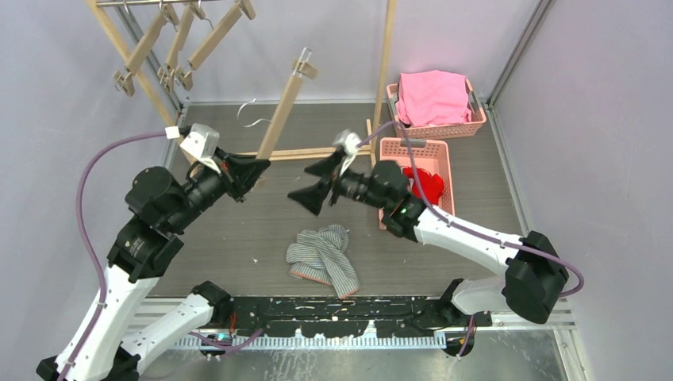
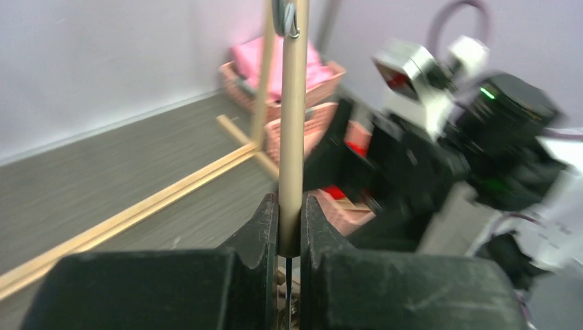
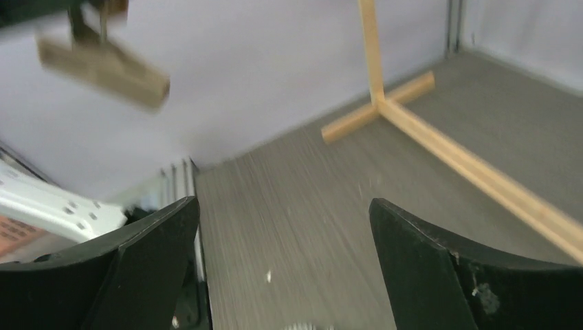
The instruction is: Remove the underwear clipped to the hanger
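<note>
My right gripper moves back and down onto the middle of the striped underwear (image 1: 324, 258) next, tilting its fingers toward the floor.
A grey-and-white striped underwear (image 1: 324, 258) lies crumpled on the floor in front of both arms. A red underwear (image 1: 425, 184) sits in the near pink basket (image 1: 397, 148). My left gripper (image 1: 255, 168) (image 2: 289, 227) is shut on the lower end of a wooden hanger (image 1: 282, 111) (image 2: 292, 124), holding it up at a slant. No cloth shows on that hanger. Just right of it, my right gripper (image 1: 314, 184) (image 3: 284, 227) stands wide open above the floor with nothing between its fingers. One wooden clip of the hanger (image 3: 103, 62) shows blurred at the upper left of the right wrist view.
A far basket (image 1: 468, 127) holds a pink cloth (image 1: 432, 95). Bare wooden hangers (image 1: 178, 44) hang from the rack at the back left. The rack's wooden base (image 1: 317, 152) (image 3: 440, 144) crosses the floor, and its post (image 1: 386, 55) rises beside the baskets. Walls close in on three sides.
</note>
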Tool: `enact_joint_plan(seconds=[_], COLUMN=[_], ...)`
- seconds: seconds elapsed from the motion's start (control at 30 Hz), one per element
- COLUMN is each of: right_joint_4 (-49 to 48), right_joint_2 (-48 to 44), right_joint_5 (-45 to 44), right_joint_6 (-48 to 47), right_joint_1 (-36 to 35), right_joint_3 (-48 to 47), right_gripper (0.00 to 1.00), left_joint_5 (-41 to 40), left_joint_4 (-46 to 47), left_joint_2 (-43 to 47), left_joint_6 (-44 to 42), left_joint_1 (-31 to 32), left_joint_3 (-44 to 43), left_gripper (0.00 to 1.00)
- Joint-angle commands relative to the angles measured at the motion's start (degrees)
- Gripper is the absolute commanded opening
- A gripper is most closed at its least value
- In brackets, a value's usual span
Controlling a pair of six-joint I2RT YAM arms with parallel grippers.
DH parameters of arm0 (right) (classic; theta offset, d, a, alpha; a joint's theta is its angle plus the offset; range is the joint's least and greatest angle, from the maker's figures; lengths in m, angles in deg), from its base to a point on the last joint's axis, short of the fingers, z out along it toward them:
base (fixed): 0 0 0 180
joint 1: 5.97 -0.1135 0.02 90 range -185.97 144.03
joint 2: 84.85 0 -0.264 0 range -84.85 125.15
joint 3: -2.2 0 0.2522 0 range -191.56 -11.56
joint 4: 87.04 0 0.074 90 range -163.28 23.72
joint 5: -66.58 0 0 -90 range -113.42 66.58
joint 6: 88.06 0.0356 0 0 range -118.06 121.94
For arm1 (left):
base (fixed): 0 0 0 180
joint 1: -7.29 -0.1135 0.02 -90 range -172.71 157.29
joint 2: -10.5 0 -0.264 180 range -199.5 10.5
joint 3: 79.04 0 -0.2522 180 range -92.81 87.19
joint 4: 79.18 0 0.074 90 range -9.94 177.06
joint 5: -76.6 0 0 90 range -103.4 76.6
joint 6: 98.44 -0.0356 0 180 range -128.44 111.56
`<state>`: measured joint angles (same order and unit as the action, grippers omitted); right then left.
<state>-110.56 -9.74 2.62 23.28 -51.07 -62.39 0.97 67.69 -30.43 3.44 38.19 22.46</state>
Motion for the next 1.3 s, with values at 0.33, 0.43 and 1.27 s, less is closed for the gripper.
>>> enact_joint_plan(seconds=[0.33,0.43,1.27], right_joint_4=[27.6,27.6,44.8], right_joint_2=[0.3,2.7,-1.6], right_joint_5=[-34.7,-36.9,-75.9], right_joint_6=[-10.0,-8.5,-4.5], right_joint_1=[-21.2,-24.3,-24.4], right_joint_3=[12.0,12.9,5.9], right_gripper=[1.00,1.00,0.01], left_joint_5=[-23.3,-24.1,-29.6], left_joint_4=[-20.6,-21.2,-33.9], left_joint_2=[-14.5,-16.7,-43.3], left_joint_6=[-6.0,-6.2,-13.3], left_joint_1=[0.0,0.0,-0.3], left_joint_3=[-13.9,-16.7,-53.0], left_gripper=[0.00,0.00,0.00])
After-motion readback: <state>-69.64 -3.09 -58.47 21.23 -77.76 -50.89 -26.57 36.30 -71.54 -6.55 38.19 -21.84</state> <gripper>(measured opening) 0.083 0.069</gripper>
